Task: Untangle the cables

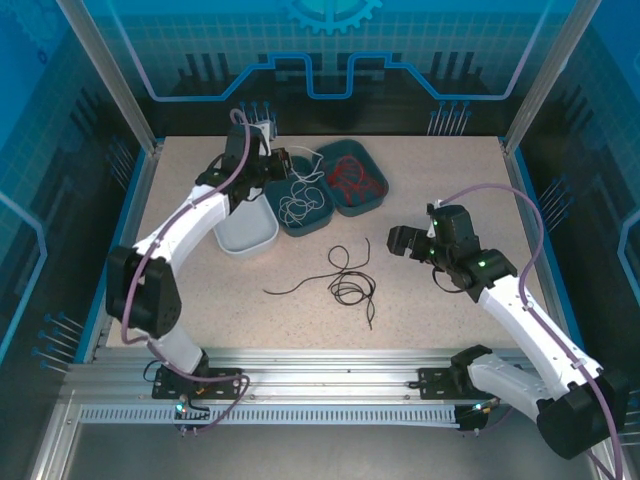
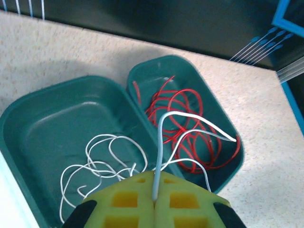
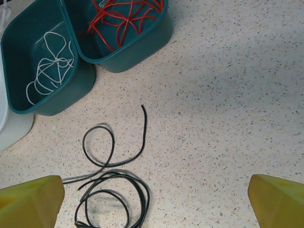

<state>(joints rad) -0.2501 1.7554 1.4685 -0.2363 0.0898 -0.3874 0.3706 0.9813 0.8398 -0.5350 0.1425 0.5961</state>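
The whitish-grey cable belongs with the cables of its colour in the middle teal tray, so I should next lower my left gripper toward the white cables there and release it.
My left gripper is shut on a whitish-grey cable that rises from the jaws and arcs over the tray of red cables. It hangs at the back left above the teal trays. More white cables lie in the middle teal tray. Black cables lie looped on the table. In the right wrist view the black cables are just ahead of my right gripper, which is open and holds nothing. My right gripper hovers to the right of them.
Three trays stand side by side at the back: a white one, a teal one with white cables and a teal one with red cables. Bare speckled tabletop lies right of the black cables.
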